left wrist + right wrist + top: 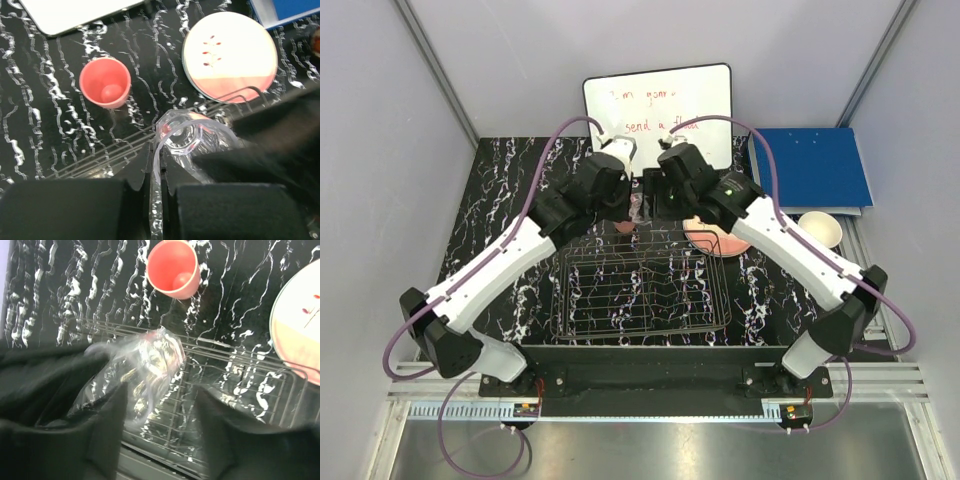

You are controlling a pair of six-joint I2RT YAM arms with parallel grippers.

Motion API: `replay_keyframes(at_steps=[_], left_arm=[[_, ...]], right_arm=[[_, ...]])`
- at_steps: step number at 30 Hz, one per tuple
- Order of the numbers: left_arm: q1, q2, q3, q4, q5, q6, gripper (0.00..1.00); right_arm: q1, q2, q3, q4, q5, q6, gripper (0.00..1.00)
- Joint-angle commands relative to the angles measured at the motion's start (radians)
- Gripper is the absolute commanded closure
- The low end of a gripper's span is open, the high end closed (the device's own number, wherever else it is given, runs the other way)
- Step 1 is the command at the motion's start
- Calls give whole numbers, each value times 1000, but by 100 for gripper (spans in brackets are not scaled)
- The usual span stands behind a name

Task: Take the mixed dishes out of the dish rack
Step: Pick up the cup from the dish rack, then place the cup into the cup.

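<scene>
My left gripper will next go over the pink cup's opening (105,81), below it and to the left in its wrist view, lower the glass (192,140) inside and let go.
My left gripper (160,170) is shut on the rim of the small clear glass (192,140), pinching its wall above the back edge of the dish rack (100,152). My right gripper (162,430) is open, with the glass (150,365) by its left finger over the rack (240,385). The pink cup (105,82) stands upright on the table behind the rack. The large plate with the pink band (230,55) lies flat behind the rack's right part. The cream bowl (820,228) sits at the right. The blue-banded plate lies under the pink-banded one, with just its edge showing. In the top view both grippers, left (632,200) and right (658,195), meet at the rack's far edge (640,290).
A whiteboard (660,110) leans at the back centre. A blue binder (815,168) lies at the back right, next to the bowl. The table is black marble-patterned, with grey walls on both sides.
</scene>
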Motion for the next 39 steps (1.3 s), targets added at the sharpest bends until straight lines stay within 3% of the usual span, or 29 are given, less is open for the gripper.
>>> replay_keyframes(at_steps=[1,4,8,14,17,23,31,39], left_arm=[[15,21,134,24,-37,18,100],[47,55,187,9,-13,7,100],[128,122,276,-29,27,-5,100],[273,397,665,-261,87,-39,100],[300,518,773,-335,98,-37,100],[329,566,725,-312,115,-46,100],[329,498,565,-229,159,-76,100],[317,386,245,-70,187,-79,100]], right_arm=[[2,-120,10,20,71,-42,13],[1,-164,10,13,125,-47,1],[2,-230,-31,5,165,-41,0],[2,-363,-225,62,231,-10,0],[1,-397,-286,66,246,-5,1],[2,-431,-369,89,252,-10,1],[1,-411,-421,131,217,-7,0],[1,-393,-444,152,199,5,0]])
